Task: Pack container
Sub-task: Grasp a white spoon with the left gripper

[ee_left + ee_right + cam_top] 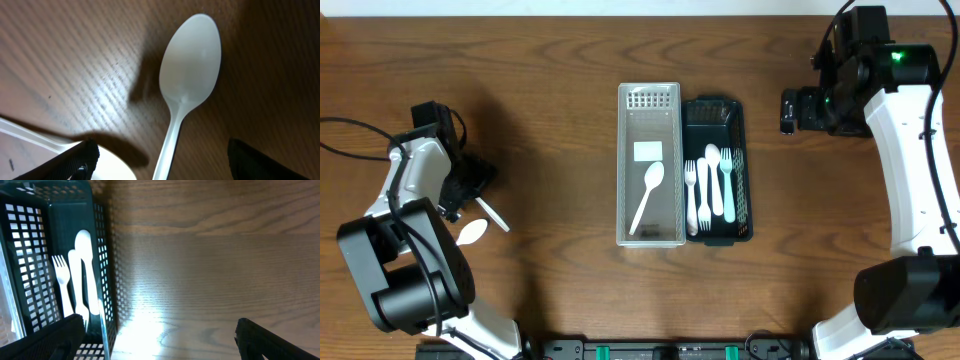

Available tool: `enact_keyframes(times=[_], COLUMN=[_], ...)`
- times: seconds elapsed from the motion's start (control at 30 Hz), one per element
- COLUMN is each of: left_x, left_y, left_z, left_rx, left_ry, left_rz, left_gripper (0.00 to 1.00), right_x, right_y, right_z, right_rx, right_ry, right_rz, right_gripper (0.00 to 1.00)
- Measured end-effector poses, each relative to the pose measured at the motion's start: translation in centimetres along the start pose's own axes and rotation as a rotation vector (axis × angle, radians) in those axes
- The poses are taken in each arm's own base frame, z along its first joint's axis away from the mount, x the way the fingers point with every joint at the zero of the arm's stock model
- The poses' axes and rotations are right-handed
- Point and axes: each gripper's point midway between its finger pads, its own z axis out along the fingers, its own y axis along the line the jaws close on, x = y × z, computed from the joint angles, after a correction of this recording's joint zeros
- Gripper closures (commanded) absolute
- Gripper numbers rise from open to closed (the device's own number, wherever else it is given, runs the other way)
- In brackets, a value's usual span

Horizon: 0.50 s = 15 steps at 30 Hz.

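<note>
The spoon lies flat and its handle is between my open fingers, so my left gripper will next move down onto the spoon's neck where it meets the spoon's bowl.
A clear plastic container (624, 150) stands mid-table with one white spoon (648, 195) inside. A black mesh basket (742, 170) beside it holds white forks and spoons (712, 185). My left gripper (472, 190) is low over the table at the left, open, its fingers (160, 162) straddling the handle of a white spoon (190, 75) lying flat. A second white spoon's bowl (114, 167) lies by the left finger and shows in the overhead view (472, 232). My right gripper (788, 110) is open and empty (160, 340), beside the basket's wall (102, 255).
The table is dark brown wood. Both arm bases stand at the front corners, and a cable trails off at the far left (350, 135). The cutlery in the basket also shows in the right wrist view (80, 275).
</note>
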Motion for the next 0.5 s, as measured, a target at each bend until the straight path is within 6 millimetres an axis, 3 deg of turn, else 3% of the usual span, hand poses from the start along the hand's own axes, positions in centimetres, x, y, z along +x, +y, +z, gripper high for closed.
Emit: enact_keyframes(times=[0.43,0.5], left_x=[0.1,0.1], left_y=[-0.5,-0.5], left_z=[2.6,2.6], left_rx=[-0.015,-0.013], left_ry=[0.032,0.034], left_rz=[0.018,0.018], left_gripper=[0.15,0.28], right_x=[0.1,0.1], right_y=[0.0,0.0], right_z=[0.0,0.0], right_rx=[0.0,0.0], right_ry=[0.003,0.003], right_rz=[0.0,0.0], right_gripper=[0.01,0.01])
